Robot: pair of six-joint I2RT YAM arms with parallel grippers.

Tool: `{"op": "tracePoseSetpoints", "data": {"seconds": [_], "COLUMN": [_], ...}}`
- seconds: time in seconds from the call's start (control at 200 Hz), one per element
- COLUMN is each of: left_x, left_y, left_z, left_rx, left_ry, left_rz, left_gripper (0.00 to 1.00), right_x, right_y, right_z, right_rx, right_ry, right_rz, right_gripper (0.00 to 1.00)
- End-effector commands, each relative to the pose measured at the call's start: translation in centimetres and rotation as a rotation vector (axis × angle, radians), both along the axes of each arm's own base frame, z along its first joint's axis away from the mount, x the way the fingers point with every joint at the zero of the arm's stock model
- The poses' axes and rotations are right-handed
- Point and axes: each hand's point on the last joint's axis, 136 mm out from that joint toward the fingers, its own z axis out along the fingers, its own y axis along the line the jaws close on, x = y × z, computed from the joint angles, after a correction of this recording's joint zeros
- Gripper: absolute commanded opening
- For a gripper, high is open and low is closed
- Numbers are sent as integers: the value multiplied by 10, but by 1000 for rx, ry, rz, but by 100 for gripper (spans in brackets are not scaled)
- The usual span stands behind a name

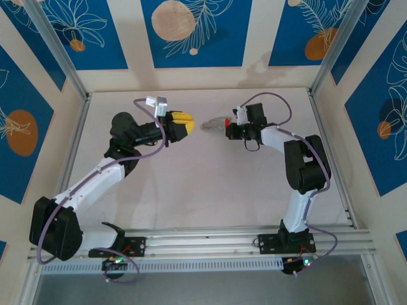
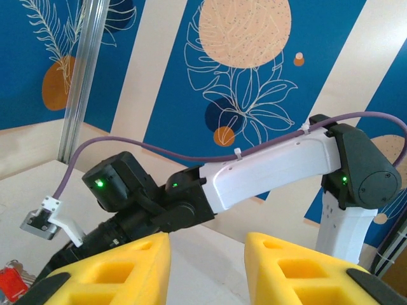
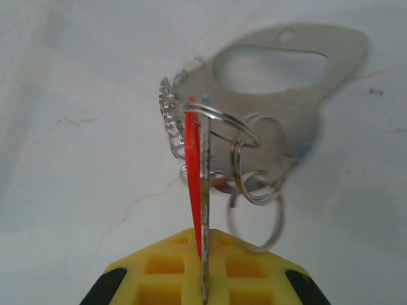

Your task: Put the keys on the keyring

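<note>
My right gripper is to pull back next over the bare tabletop nearer my base and release the key there, because a silver ring already goes around its far end.
My right gripper (image 3: 203, 236) is shut on the silver key (image 3: 193, 168), which shows edge-on beside a red tag, standing up from between the yellow pads. The key meets the keyring (image 3: 340, 60), a flat grey oval loop blurred behind it, with several small silver rings (image 3: 255, 190) hanging at its side. From above, the right gripper (image 1: 231, 128) holds this grey bundle (image 1: 213, 124) at mid-table, facing my left gripper (image 1: 184, 124) a short way to its left. The left gripper (image 2: 207, 270) stands open with nothing between its yellow fingers (image 2: 127, 273). A red tag beside the key (image 2: 9, 283) shows at the lower left.
The right arm's white link (image 2: 267, 171) and black wrist (image 2: 121, 187) cross in front of the left gripper. Blue patterned walls (image 1: 191, 32) and metal posts (image 1: 57, 47) enclose the white table (image 1: 203, 190).
</note>
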Motion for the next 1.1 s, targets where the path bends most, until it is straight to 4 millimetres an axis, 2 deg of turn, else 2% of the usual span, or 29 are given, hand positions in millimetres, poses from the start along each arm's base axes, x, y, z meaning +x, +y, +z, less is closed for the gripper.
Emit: {"op": "tracePoseSetpoints", "data": {"seconds": [0.0,0.285,0.52,0.815,0.875,0.965,1.095], "left_x": [3,3,2,5,5,4,1], "left_y": [2,2,2,1,0,0,3], "left_z": [0,-4,-5,-7,-7,-7,-7], "left_rx": [-13,-12,-16,-21,-23,-20,-2], "left_ry": [-22,-18,-17,-14,-10,-6,-9], "left_rz": [15,11,3,2,1,-2,10], "left_gripper": [35,36,35,36,36,36,38], "right_x": [-2,-29,-57,-105,-119,-143,-167], "right_y": [6,14,22,28,30,30,20], "right_z": [20,5,-17,-39,-40,-34,-2], "right_rx": [31,21,1,-19,-15,5,53], "right_ry": [-56,13,105,213,233,255,220], "right_rz": [-2,10,30,61,78,103,91], "right_gripper": [0,0,0,0,11,32,52]}}
